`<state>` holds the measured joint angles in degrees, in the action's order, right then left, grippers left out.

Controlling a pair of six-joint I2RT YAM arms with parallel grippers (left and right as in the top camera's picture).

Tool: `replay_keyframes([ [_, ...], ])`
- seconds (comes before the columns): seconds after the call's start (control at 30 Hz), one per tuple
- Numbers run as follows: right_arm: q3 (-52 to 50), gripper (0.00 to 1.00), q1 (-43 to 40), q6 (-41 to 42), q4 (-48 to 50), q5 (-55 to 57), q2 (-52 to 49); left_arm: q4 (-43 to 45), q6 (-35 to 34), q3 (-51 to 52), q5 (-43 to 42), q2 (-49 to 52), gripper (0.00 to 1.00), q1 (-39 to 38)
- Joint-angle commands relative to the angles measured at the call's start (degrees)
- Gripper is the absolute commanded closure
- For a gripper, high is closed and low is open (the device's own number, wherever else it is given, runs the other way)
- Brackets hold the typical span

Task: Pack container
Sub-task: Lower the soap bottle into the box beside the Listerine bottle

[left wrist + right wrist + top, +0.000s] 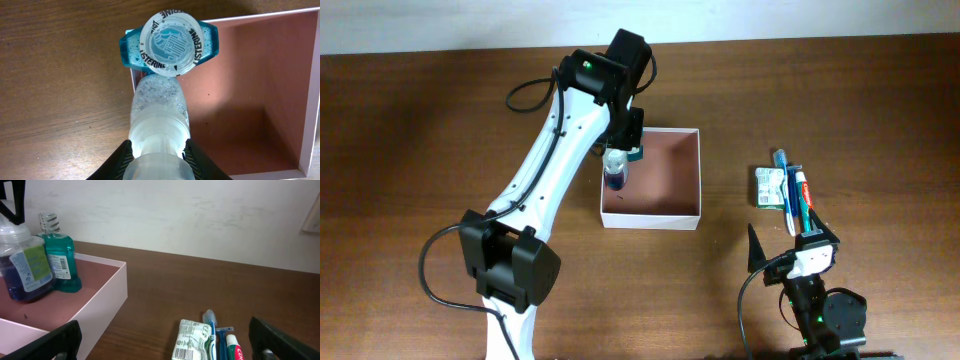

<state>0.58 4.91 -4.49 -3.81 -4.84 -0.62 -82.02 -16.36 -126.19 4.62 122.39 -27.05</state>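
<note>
My left gripper next lowers the clear bottle toward the container's reddish-brown bottom before it releases the cap, as the bottle still hangs upright from my fingers inside the container [665, 212] beside the teal bottle.
The container [665, 212] is a square white-walled box with a reddish-brown inside, at mid-table; it also shows in the left wrist view [310, 125] and the right wrist view [102, 302]. A teal Listerine bottle [634, 153] [170, 42] [60, 262] stands upright in its far left corner. My left gripper [620, 135] [157, 147] is shut on the neck of a clear bottle of blue liquid [615, 175] [159, 107] [25, 267], upright inside the container beside the teal bottle. I cannot tell whether it touches the floor. My right gripper [786, 245] [165, 330] is open and empty.
To the right of the container lie a white-green packet [770, 186] [192, 340], a blue toothbrush [784, 185] [210, 325], a razor [222, 337] and a toothpaste tube [801, 200] [232, 347], side by side just ahead of my right gripper.
</note>
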Motion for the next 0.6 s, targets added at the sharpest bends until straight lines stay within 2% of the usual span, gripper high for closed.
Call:
replay_keyframes([
  [0.0, -0.26, 0.02, -0.48, 0.24, -0.31, -0.09, 0.42, 0.44, -0.81, -0.15, 1.44, -0.24, 0.77, 0.15],
  [0.57, -0.26, 0.02, -0.48, 0.24, -0.28, -0.09, 0.42, 3.37, -0.76, 5.27, 1.9, -0.24, 0.77, 0.26],
])
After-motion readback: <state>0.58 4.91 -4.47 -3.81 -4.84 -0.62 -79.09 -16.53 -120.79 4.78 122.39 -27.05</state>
